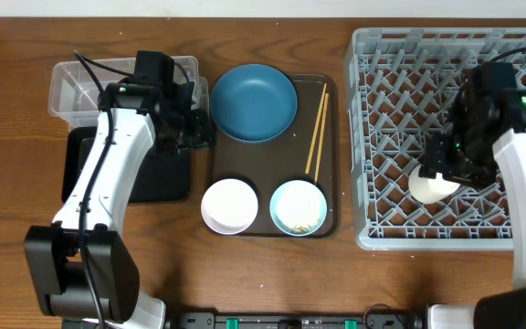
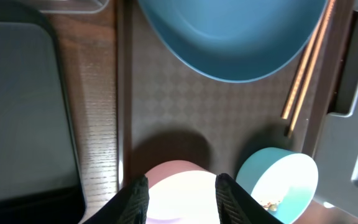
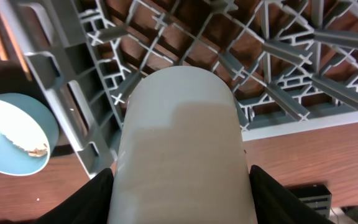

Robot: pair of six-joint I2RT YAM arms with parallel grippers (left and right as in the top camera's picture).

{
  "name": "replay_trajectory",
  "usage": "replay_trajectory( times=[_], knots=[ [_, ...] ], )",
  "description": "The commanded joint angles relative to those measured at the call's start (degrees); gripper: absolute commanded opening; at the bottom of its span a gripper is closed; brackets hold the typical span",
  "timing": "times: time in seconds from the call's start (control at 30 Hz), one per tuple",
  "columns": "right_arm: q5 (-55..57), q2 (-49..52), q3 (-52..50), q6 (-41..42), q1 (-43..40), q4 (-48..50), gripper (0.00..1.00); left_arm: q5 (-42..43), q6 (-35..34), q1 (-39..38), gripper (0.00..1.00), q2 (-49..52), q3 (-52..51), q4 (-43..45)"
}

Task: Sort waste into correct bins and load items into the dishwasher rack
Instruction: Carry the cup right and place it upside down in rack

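Note:
The small white cup goes down in my right gripper among the rack's empty front wires toward the rack's side by the brown tray next, then the gripper opens.
My right gripper [image 1: 438,174] is shut on the small white cup [image 1: 430,187], holding it low over the front of the grey dishwasher rack [image 1: 382,100]. In the right wrist view the cup [image 3: 182,143] fills the gap between the fingers [image 3: 86,202]. My left gripper [image 1: 197,128] hangs open and empty by the brown tray's left edge, its fingertips [image 2: 138,193] framing the white bowl [image 2: 179,193] below. The dark blue plate [image 1: 254,102], chopsticks [image 1: 317,132], white bowl [image 1: 229,206] and pale blue bowl [image 1: 299,206] with rice grains [image 2: 267,203] lie on the tray.
The dark brown serving tray [image 1: 245,160] sits between the arms. At the left are a clear tub [image 1: 85,87] and a black tray-bin [image 1: 167,174], partly hidden under my left arm. The rack's pegs stand close around the cup.

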Motion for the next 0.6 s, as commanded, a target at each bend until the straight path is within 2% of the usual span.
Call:
replay_trajectory(
  times=[0.0,0.3,0.57],
  knots=[
    [0.9,1.1,0.7,-0.9,1.6,0.2,0.34,-2.0,0.4,0.0,0.38,-0.7,1.1,-0.4],
    [1.6,5.3,-1.1,-3.1,1.6,5.4,0.34,-2.0,0.4,0.0,0.38,-0.7,1.1,-0.4],
    [4.7,9.9,-1.3,-3.0,1.6,6.0,0.35,-2.0,0.4,0.0,0.39,-0.7,1.1,-0.4]
  ],
)
